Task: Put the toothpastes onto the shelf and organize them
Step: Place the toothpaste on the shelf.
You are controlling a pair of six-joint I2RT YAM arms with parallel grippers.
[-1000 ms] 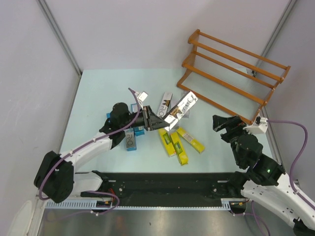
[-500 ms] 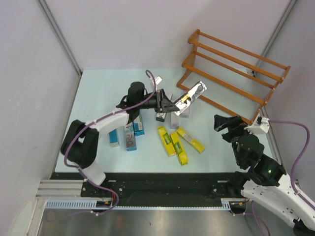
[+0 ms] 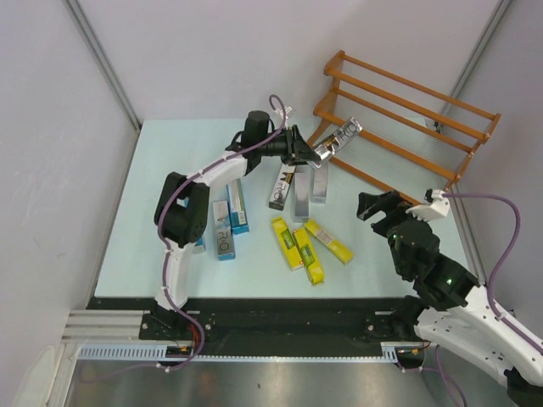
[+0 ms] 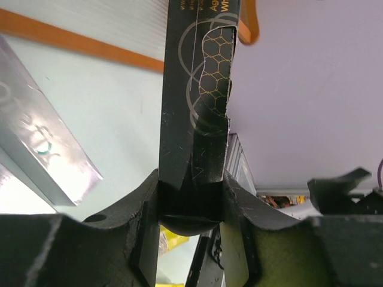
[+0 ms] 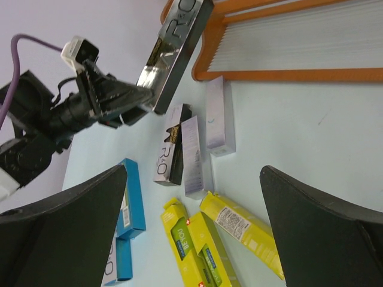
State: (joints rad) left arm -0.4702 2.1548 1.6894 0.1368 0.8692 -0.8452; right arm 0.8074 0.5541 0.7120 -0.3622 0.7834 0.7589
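The held carton still hangs partly short of the shelf [image 3: 407, 106], so the left gripper will move outward over the shelf's closest end [image 3: 341, 103] and let go of the carton there.
My left gripper [image 3: 307, 153] is shut on a silver-grey toothpaste carton [image 3: 338, 139] with a black side [image 4: 197, 89] and holds it in the air at the near left corner of the orange-brown shelf [image 3: 407, 106]. The held carton also shows in the right wrist view [image 5: 175, 42]. Three silver-grey cartons [image 3: 299, 185] lie on the table below it. Three yellow cartons [image 3: 310, 246] lie in the middle, also in the right wrist view [image 5: 209, 239]. Blue cartons [image 3: 227, 216] lie to the left. My right gripper [image 3: 373, 206] is open and empty, near the shelf's right foot.
The shelf's orange bottom rail [image 5: 287, 75] and ribbed clear floor run along the table's back right. Grey walls close in the table at the back and both sides. A black rail [image 3: 280, 314] lies along the near edge.
My left gripper has carried the silver-grey carton down, away and to the right, from over the table's middle to the shelf's near left corner. My right gripper has shifted slightly left.
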